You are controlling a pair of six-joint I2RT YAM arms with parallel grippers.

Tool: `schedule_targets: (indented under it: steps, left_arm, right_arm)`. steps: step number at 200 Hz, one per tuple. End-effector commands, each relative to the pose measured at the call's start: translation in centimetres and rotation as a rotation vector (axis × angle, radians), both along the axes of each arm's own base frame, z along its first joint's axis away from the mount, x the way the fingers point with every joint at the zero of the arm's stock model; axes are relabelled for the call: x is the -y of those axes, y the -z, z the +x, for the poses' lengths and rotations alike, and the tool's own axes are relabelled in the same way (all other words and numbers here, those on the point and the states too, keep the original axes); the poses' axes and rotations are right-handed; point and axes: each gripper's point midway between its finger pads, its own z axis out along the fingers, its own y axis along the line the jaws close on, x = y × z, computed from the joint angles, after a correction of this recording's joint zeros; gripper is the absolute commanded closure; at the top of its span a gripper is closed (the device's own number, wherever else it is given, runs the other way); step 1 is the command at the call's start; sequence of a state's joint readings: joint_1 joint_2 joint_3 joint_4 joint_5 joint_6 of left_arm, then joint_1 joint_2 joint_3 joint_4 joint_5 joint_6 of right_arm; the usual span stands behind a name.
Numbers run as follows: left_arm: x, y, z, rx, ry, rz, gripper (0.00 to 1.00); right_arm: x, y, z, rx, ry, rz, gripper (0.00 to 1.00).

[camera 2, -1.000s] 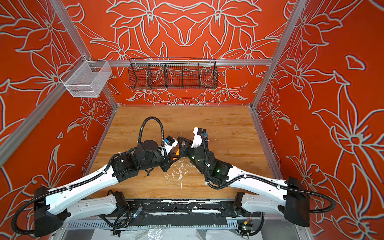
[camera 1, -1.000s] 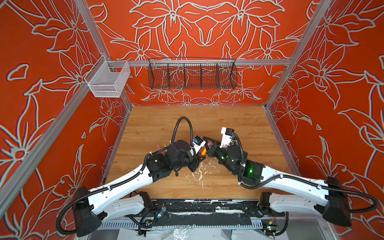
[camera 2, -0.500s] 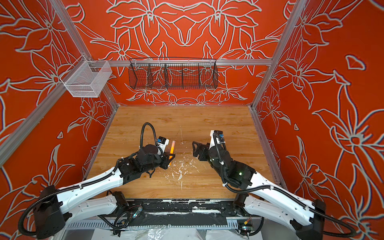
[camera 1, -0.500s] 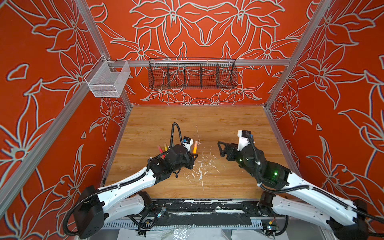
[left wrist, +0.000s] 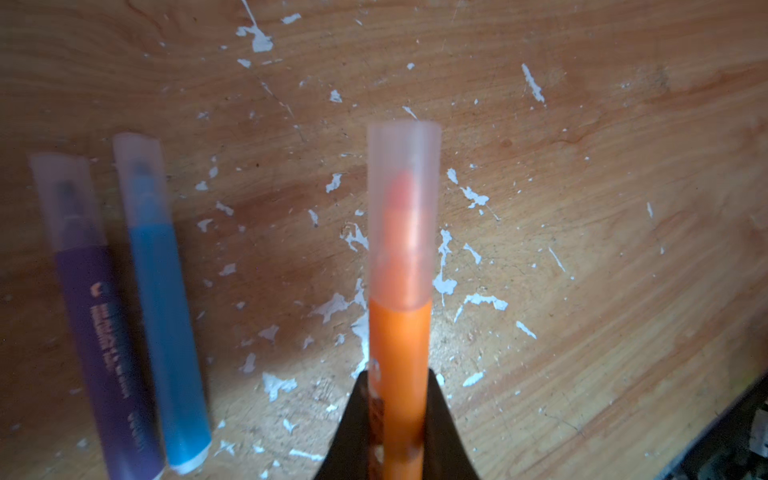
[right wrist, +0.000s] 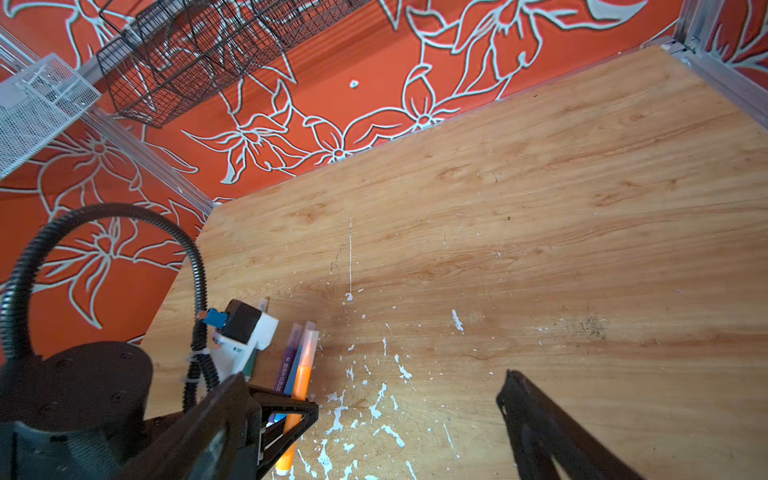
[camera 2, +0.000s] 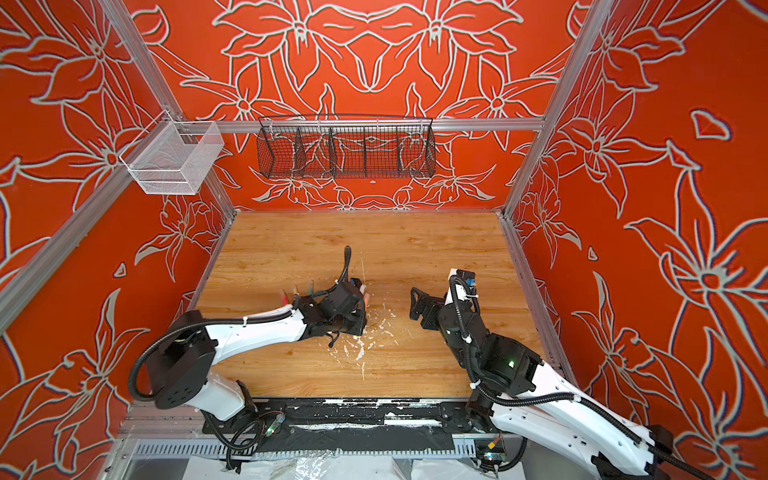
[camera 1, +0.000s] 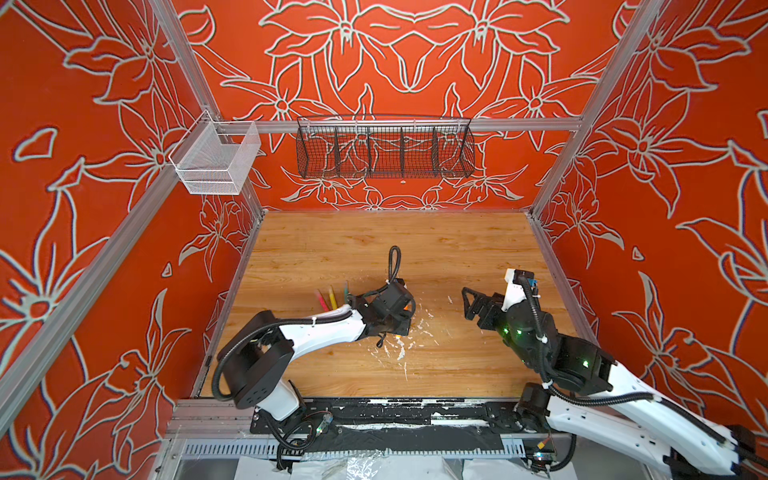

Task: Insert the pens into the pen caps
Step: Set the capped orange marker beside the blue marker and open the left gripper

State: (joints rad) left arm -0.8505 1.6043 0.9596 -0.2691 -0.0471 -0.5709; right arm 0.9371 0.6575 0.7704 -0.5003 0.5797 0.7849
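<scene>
The clear cap covers the tip of the orange pen [left wrist: 400,353], so my left gripper should next lower and release it on the flecked wood beside the blue pen.
My left gripper [left wrist: 398,384] is shut on the orange pen [left wrist: 400,353], and a clear pen cap [left wrist: 404,208] sits over the pen's tip. In both top views this gripper [camera 1: 401,326] is low over the table's middle. A purple pen [left wrist: 106,340] and a blue pen [left wrist: 166,332] lie side by side on the wood, each with a clear cap on. Red-pink [camera 1: 321,299], yellow [camera 1: 332,297] and green [camera 1: 346,291] pens lie behind the left arm. My right gripper [camera 1: 471,303] stands open and empty to the right, well apart from the pens; its fingers [right wrist: 536,419] are spread wide.
White paint flecks [camera 1: 399,349] are scattered over the wooden table [camera 1: 415,249]. A black wire basket [camera 1: 384,147] hangs on the back wall and a white mesh basket [camera 1: 216,160] on the left rail. Red walls close in three sides.
The two grippers met at the middle a second ago. My right gripper has opened and drawn back to the right. The left has carried the capped orange pen down towards the other pens.
</scene>
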Motion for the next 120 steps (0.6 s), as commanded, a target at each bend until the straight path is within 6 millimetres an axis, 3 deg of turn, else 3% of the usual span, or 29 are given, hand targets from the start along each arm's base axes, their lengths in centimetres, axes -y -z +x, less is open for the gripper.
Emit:
schedule_targets:
  steps: [1, 37, 72, 120]
  left_arm:
    - [-1.1, 1.6, 0.0, -0.05, -0.057, 0.126, 1.0]
    - [-1.5, 3.3, 0.2, -0.091, -0.09, 0.196, 1.0]
    - [-2.9, 3.5, 0.6, -0.066, -0.145, 0.258, 1.0]
    - [-4.3, 4.8, 1.9, -0.066, -0.192, 0.376, 1.0]
  right_arm:
    - [0.6, 0.7, 0.2, -0.023, 0.021, -0.084, 0.02]
    - [1.9, 1.4, 0.6, -0.064, 0.104, -0.17, 0.02]
    - [0.9, 1.2, 0.7, -0.024, 0.03, -0.173, 0.02]
    - [3.1, -1.0, -0.3, 0.073, 0.056, -0.119, 0.02]
